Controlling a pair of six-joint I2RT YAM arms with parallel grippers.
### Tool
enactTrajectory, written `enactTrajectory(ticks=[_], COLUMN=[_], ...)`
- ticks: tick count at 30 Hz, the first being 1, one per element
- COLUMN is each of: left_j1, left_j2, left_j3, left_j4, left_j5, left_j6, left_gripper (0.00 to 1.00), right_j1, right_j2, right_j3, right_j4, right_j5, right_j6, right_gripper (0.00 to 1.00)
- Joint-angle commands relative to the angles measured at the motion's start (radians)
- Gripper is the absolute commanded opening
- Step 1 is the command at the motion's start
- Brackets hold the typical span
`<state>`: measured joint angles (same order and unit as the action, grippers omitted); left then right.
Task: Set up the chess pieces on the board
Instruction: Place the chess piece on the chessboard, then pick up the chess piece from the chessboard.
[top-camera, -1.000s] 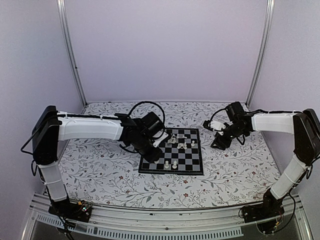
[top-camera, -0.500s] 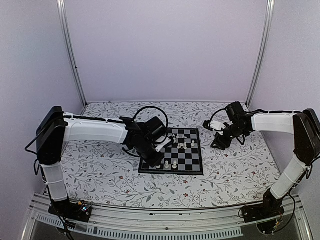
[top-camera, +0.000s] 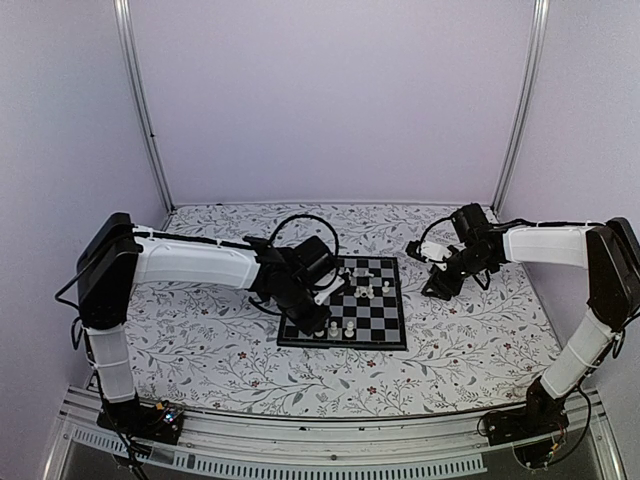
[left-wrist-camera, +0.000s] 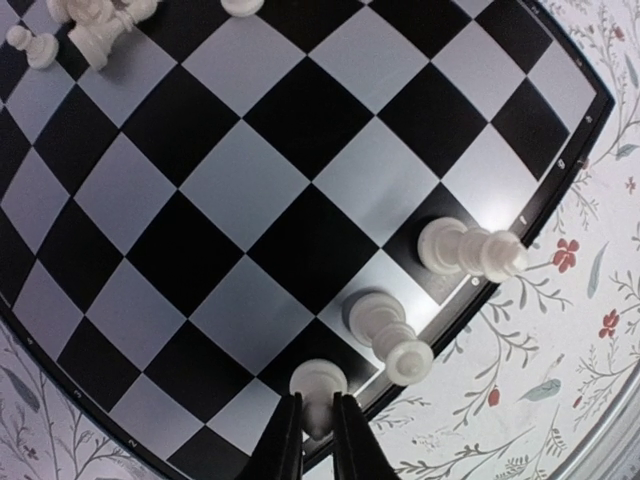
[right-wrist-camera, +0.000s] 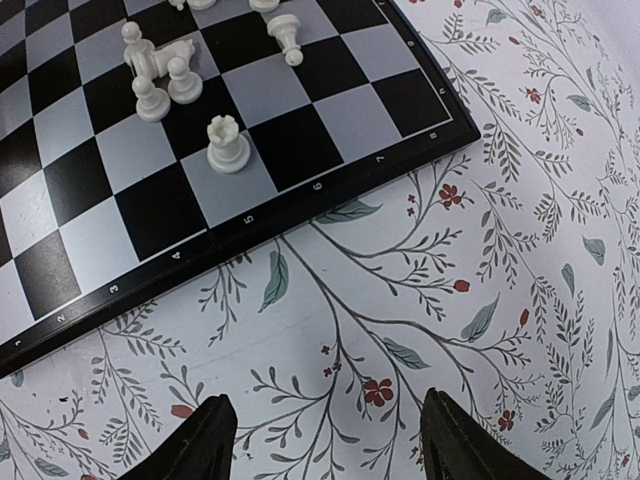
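Note:
My right gripper sweeps to the left in the top view next and descends around the piece. The upright rook-like piece (top-camera: 386, 287) (right-wrist-camera: 228, 147) stands near small pawns on the board, to the left of my right gripper in the top view.
The black and pale checked board (top-camera: 385, 325) lies at the table's middle. My left gripper (top-camera: 312, 322) is over the board's near left corner, shut on a small white chess piece (left-wrist-camera: 318, 385) whose base is at an edge-row square. Two more white pieces (left-wrist-camera: 388, 335) (left-wrist-camera: 470, 248) stand beside it in that row; they also show in the top view (top-camera: 341, 328). Several pieces cluster and lie at the board's far middle (top-camera: 360, 290) (left-wrist-camera: 95, 30). My right gripper (top-camera: 440, 285) is open and empty above the floral table, right of the board (right-wrist-camera: 325, 420).
In the right wrist view a rook-like piece (right-wrist-camera: 227, 143) stands by the board's near edge (right-wrist-camera: 330, 195), with small pawns (right-wrist-camera: 150, 100) behind it. The floral tablecloth (top-camera: 480, 340) surrounds the board. Metal frame posts stand at the back corners.
My left gripper has shifted slightly right and towards the board's near left corner with the piece in it. The right arm has not moved.

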<state>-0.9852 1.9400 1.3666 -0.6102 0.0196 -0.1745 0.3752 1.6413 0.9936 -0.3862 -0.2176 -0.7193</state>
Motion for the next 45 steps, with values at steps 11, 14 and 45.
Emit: enactTrajectory(ticks=[11,14,45], left_j1=[-0.013,-0.011,0.297], left_j2=[-0.031,-0.075,-0.254], left_j3=[0.025,0.052,-0.014], left_j4=[-0.031,-0.074,0.46], left_j5=[-0.052,-0.1,0.06], left_j6=[-0.001,0.025,0.013], left_gripper=[0.3,0.34,0.46], right_j1=[0.009,0.009,0.101], right_j2=[0.011,-0.009,0.365], right_j3=[0.015,0.048,0.41], right_j4=[-0.023,-0.032,-0.167], right_j5=[-0.053,-0.138,-0.232], right_j6=[0.011,0.045,0.126], right_gripper=[0.66,0.66,0.53])
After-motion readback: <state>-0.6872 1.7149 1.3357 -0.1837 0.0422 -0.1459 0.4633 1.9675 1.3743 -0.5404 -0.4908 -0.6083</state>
